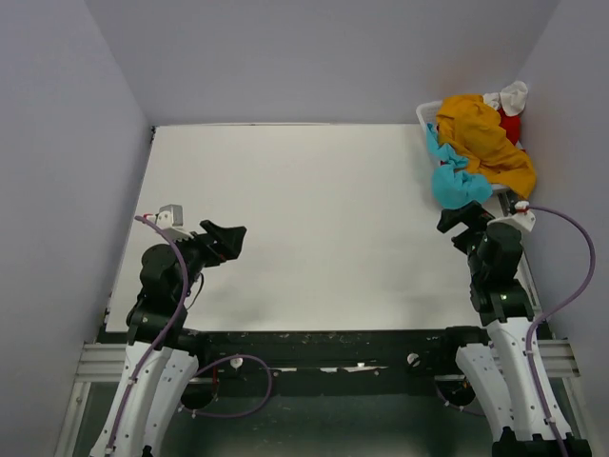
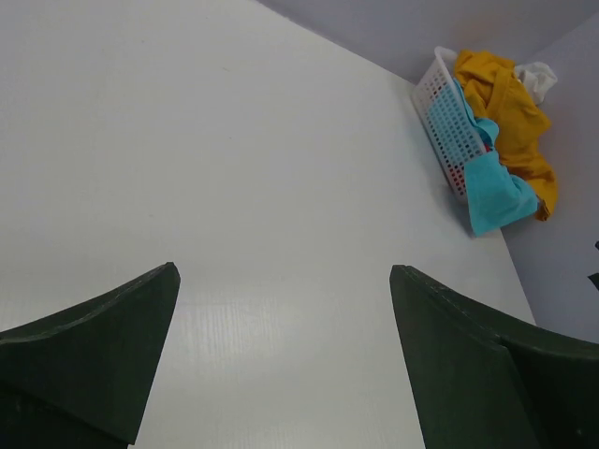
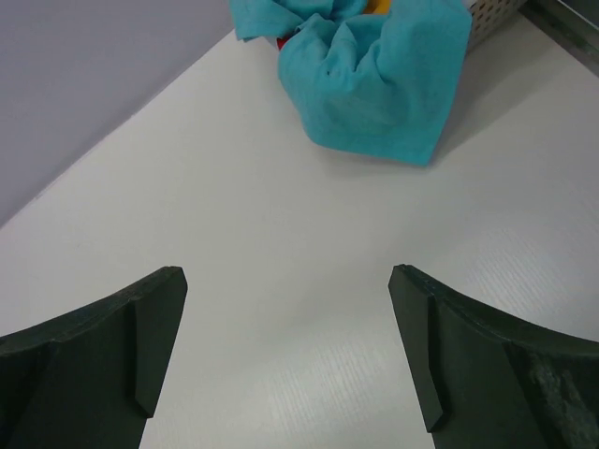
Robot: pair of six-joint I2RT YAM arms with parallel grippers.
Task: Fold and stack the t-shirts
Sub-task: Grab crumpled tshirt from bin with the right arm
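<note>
My right gripper moves outward past the turquoise shirt next, then lowers to the mustard-orange shirt's bunched fold, since that shirt lies uppermost in the basket.
The t-shirts are heaped in a white lattice basket at the table's far right corner. A mustard-orange shirt lies on top, a turquoise one spills over the basket's near side onto the table, and red and white cloth show behind. My left gripper hovers open over the left side of the table, far from the pile. Just in front of the turquoise shirt, my right gripper stands open with nothing between its fingers. The left wrist view shows the basket from afar.
The white table is walled by grey panels at the back and both sides. Cables loop from both arms near the front edge. The basket sits tight against the right wall.
</note>
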